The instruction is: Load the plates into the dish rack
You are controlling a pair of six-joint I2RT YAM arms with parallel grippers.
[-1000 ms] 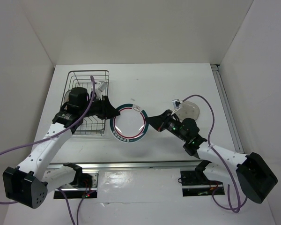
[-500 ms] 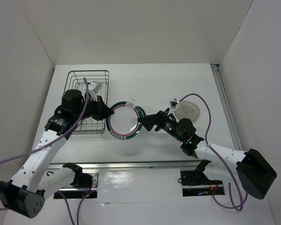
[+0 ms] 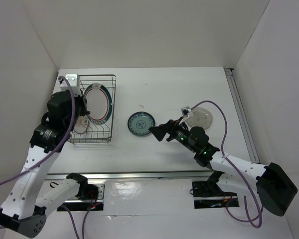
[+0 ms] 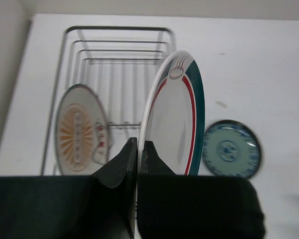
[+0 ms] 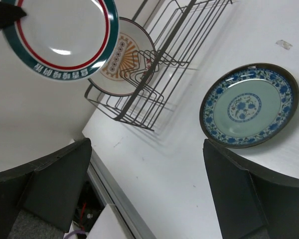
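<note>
The rack slot [image 4: 116, 142] beside the orange sunburst plate [image 4: 79, 132] is below my left gripper. I will next lower my gripper toward that plate and release the white plate in the slot.
My left gripper [image 3: 84, 107] [image 4: 138, 149] is shut on the rim of the white plate [image 3: 97, 102] [image 4: 174, 117] with red and teal rings, holding it on edge above the dish rack [image 3: 97, 135] [image 4: 117, 30] [image 5: 157, 82]. The orange sunburst plate [image 4: 79, 132] [image 5: 127, 57] leans inside the rack, left of the held plate. The small teal patterned plate [image 3: 140, 123] [image 4: 231, 148] [image 5: 249, 105] lies flat on the table, right of the rack. My right gripper [image 3: 157, 130] [image 5: 146, 144] is open and empty, hovering just right of the teal plate.
A pale translucent round dish [image 3: 199, 118] lies on the table behind the right arm. A metal rail [image 3: 149, 174] runs along the near table edge. White walls close in the left, back and right sides.
The right gripper let go of the white plate and opened wide. The left arm carried the plate left from the table's middle to over the rack, uncovering the teal plate.
</note>
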